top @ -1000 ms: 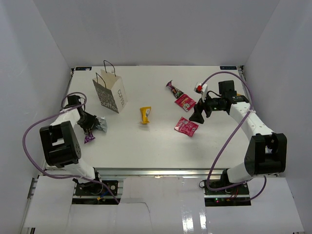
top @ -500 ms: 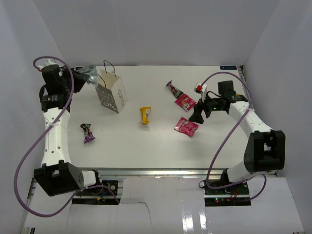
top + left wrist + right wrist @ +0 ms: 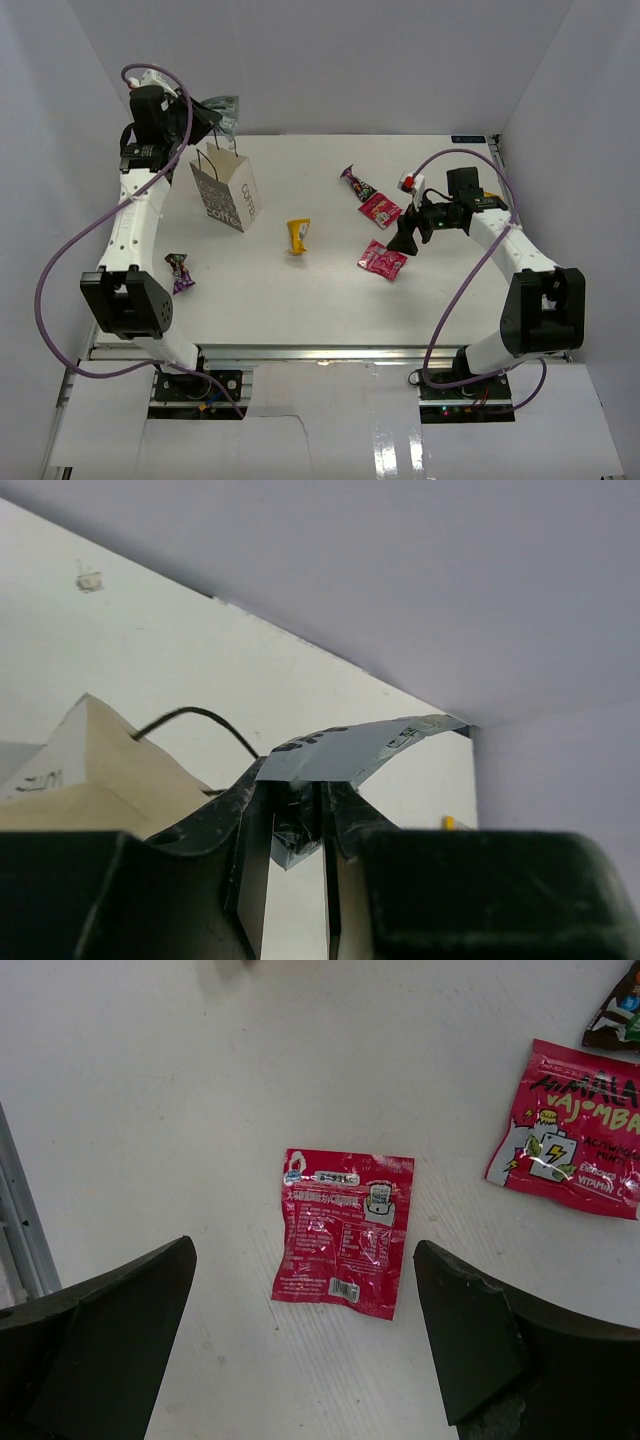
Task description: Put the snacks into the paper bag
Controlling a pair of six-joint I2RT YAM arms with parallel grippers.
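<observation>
The silvery grey packet still hangs just behind the bag's opening. My left gripper next moves back and down over the bag's open top to release it.
The white paper bag stands upright at the back left, and its top and dark handle show in the left wrist view. My left gripper is raised above and just behind the bag, shut on a silvery grey packet, which also shows in the left wrist view. My right gripper is open and hovers over a red pouch. A second red pouch lies beside it. A yellow packet lies mid-table.
A dark candy wrapper lies behind the red pouches. A small purple wrapper lies on the table at the left, near the left arm. White walls close in the back and both sides.
My left arm has risen from the table at the left and swung to the back, carrying the silvery packet above the bag. The right arm has hardly moved.
</observation>
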